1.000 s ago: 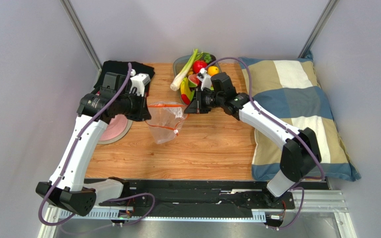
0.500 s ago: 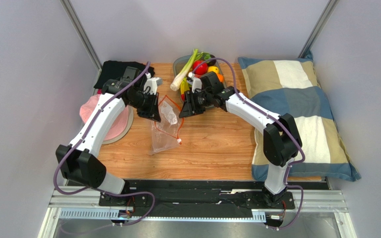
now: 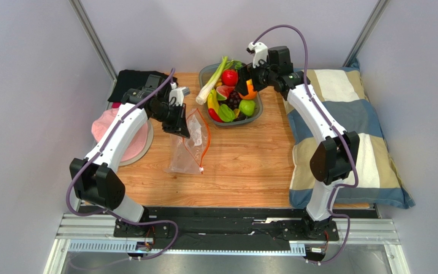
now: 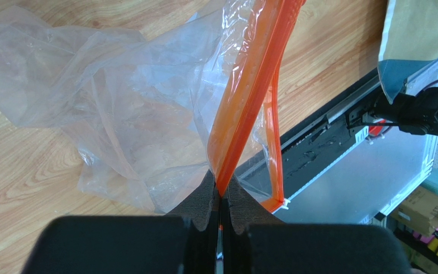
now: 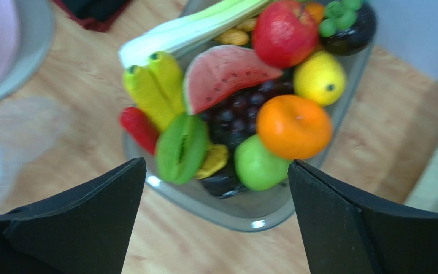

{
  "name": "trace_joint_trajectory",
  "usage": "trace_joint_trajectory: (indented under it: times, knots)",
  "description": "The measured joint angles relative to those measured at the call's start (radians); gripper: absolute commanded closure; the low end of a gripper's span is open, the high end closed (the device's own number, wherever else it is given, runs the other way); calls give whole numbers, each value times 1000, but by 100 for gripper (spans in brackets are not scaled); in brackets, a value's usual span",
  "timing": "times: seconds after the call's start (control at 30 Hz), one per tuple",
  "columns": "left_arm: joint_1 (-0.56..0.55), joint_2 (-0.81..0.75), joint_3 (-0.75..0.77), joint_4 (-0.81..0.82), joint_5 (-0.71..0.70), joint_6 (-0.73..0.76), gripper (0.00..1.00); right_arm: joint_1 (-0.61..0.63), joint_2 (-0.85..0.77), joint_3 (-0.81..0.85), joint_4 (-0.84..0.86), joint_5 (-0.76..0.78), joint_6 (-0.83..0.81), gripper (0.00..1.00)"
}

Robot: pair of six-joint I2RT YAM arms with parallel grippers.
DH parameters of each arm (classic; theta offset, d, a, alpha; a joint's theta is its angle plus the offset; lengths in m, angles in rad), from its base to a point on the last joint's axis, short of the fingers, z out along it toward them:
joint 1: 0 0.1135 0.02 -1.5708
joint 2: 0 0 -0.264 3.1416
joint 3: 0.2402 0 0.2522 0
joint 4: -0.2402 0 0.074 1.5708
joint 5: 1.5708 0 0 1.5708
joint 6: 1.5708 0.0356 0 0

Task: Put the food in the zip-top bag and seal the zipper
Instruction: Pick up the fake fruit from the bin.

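Observation:
My right gripper lowers onto the orange (image 5: 294,127) in the grey tray (image 5: 244,220) next and closes around its sides, because the fruit lies uncovered, partly over the green apple.
The zip-top bag (image 3: 186,153) lies crumpled on the wood, its mouth narrowed and lifted at one end. My left gripper (image 4: 221,185) is shut on the orange-red zipper (image 4: 250,85) at that end, and shows beside the bag from above (image 3: 180,127). The white slider (image 3: 201,169) hangs at the far end of the strip. My right gripper (image 5: 215,164) hangs open and empty over the grey tray (image 5: 244,220) of food. In the tray lie the orange (image 5: 293,125), green apple (image 5: 258,165), starfruit (image 5: 181,147), banana (image 5: 153,91) and watermelon slice (image 5: 221,74).
The tray (image 3: 256,117) also holds a red apple (image 5: 284,25), a lemon (image 5: 318,77), dark grapes and a leek. A plaid pillow (image 3: 341,131) fills the right side. A pink cloth on a grey plate (image 3: 121,137) and black fabric (image 3: 133,80) sit at the left.
My right gripper let go of the bag's rim, opened wide and rose back over the tray. The bag's mouth narrowed but still gapes open, and the left gripper has kept its hold on the zipper.

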Motion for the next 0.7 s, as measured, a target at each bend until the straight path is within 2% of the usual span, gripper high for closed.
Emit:
trace_joint_trajectory:
  times: [0.3, 0.7]
  knots:
    - [0, 29, 29, 2, -3, 4, 100, -20, 173, 45, 48, 77, -335, 0]
    - [3, 47, 29, 2, -16, 8, 100, -21, 317, 72, 72, 77, -551, 1]
